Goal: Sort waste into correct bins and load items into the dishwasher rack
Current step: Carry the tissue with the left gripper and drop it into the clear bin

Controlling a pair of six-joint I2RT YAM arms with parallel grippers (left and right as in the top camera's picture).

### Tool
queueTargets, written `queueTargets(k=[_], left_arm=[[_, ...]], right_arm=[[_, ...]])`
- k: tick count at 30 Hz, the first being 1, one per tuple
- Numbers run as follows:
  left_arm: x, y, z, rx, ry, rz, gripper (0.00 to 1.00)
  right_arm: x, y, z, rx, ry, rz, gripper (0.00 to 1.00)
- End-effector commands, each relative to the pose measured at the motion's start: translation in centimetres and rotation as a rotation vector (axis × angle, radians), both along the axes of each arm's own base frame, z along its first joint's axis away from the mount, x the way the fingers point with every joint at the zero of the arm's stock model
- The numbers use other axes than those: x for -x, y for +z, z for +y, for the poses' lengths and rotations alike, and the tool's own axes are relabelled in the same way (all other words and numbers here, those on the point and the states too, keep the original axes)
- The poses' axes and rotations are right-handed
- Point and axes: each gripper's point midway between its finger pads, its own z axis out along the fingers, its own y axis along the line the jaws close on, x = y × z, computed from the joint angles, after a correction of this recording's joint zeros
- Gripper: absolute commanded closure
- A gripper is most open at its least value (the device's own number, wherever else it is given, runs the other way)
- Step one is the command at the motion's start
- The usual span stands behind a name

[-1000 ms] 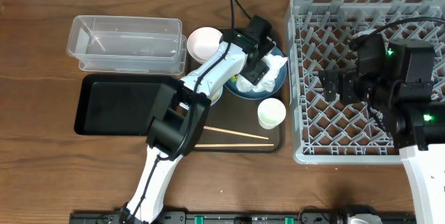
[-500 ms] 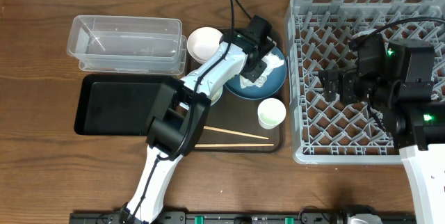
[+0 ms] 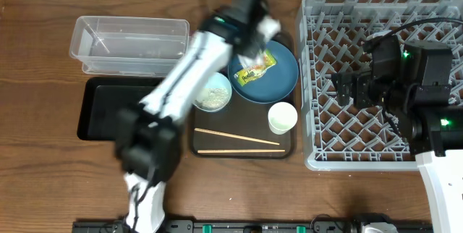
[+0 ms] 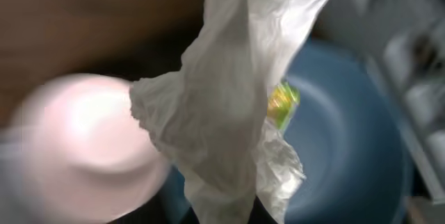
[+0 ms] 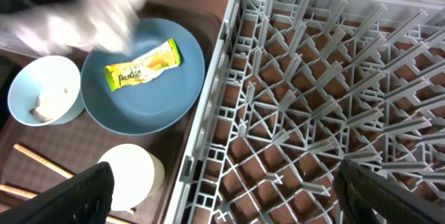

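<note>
The napkin in my left gripper needs to go to the left in the overhead view next, past the white bowl and over the empty clear tub.
My left gripper (image 3: 255,17) is shut on the crumpled white napkin (image 3: 266,26), held above the far edge of the dark blue plate (image 3: 278,81); the arm is motion-blurred. In the left wrist view the napkin (image 4: 229,106) hangs from my left gripper (image 4: 224,213) over the plate (image 4: 348,133). The yellow-green wrapper (image 3: 257,68) lies bare on the plate. A light-blue bowl (image 3: 212,92) holds rice scraps. The white cup (image 3: 282,117) and two chopsticks (image 3: 236,138) lie on the brown tray. My right gripper (image 5: 229,203) stands open over the grey rack (image 3: 391,23), holding nothing.
The clear tub (image 3: 130,43) sits at the back left, with the black tray (image 3: 108,110) in front of it. A pink bowl (image 4: 83,140) shows blurred under the left wrist. The brown serving tray (image 3: 289,146) lies between the bins and the rack.
My left gripper closed on the napkin and lifted it up and back off the plate, uncovering the wrapper. The right arm has not moved.
</note>
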Motion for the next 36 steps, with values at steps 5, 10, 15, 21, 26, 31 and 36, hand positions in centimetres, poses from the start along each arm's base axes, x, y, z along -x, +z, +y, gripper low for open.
queueTargets(k=[5, 10, 15, 21, 26, 31, 36], left_arm=[[-1.8, 7.0, 9.6, 0.057, 0.238, -0.096, 0.94], [-3.3, 3.8, 18.1, 0.059, 0.554, -0.026, 0.94], [-2.7, -1.6, 24.3, 0.091, 0.828, 0.126, 0.94], [-2.1, -6.0, 28.2, 0.085, 0.967, 0.233, 0.93], [-2.1, -6.4, 28.4, 0.087, 0.971, 0.247, 0.54], [-2.1, -5.0, 28.3, 0.100, 0.961, 0.220, 0.22], [-2.3, 0.1, 26.8, 0.160, 0.829, 0.132, 0.20]], right_arm=[[0.0, 0.9, 0.4, -0.003, 0.017, -0.025, 0.01], [0.0, 1.0, 0.4, -0.004, 0.017, -0.025, 0.01], [0.0, 0.9, 0.4, -0.004, 0.017, -0.024, 0.01], [0.0, 1.0, 0.4, -0.004, 0.017, -0.025, 0.01], [-0.1, 1.1, 0.4, -0.005, 0.017, -0.032, 0.01], [-0.1, 1.1, 0.4, -0.005, 0.017, -0.032, 0.01], [-0.2, 1.1, 0.4, -0.004, 0.017, -0.036, 0.01]])
